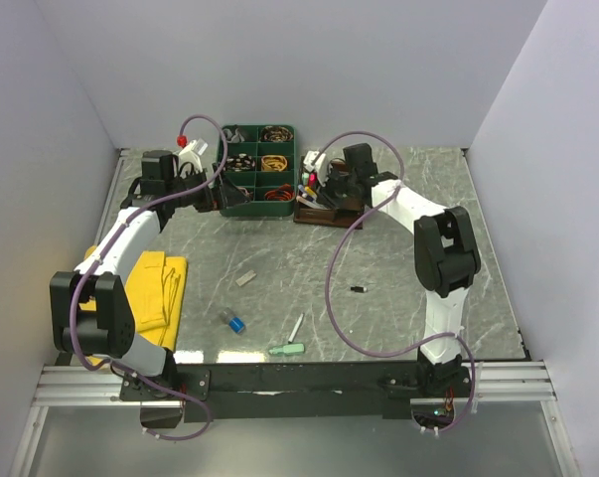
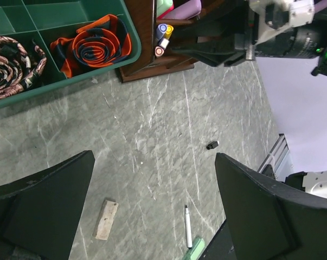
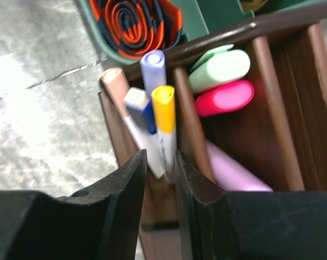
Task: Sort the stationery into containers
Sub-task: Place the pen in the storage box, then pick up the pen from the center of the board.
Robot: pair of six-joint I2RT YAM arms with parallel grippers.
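Note:
My left gripper is to go back and down, to the right in the top view, onto the white pen's body [image 1: 296, 328], because the pen is still outside the organiser [image 1: 324, 207].
The dark brown wooden organiser [image 1: 324, 207] stands at the back centre. In the right wrist view it [image 3: 271, 103] holds green [image 3: 220, 69], pink [image 3: 225, 97] and lilac [image 3: 233, 173] highlighters. My right gripper [image 1: 321, 191] is over its left compartment. Its jaws [image 3: 161, 162] are closed narrowly on the white body of a yellow-capped marker [image 3: 164, 116], beside a blue-capped one [image 3: 141, 111]. My left gripper [image 1: 212, 194] hangs open and empty [image 2: 154, 157] above the table. Still on the table are a beige eraser [image 1: 244, 279], blue cap [image 1: 234, 322], white pen [image 1: 296, 327], mint highlighter [image 1: 287, 349] and black bit [image 1: 358, 289].
A green divided tray [image 1: 241, 204] with coiled bands stands left of the organiser, close to my left gripper. A yellow cloth [image 1: 155, 288] lies at the left edge. The right arm's purple cable [image 1: 331, 288] loops over the table's middle.

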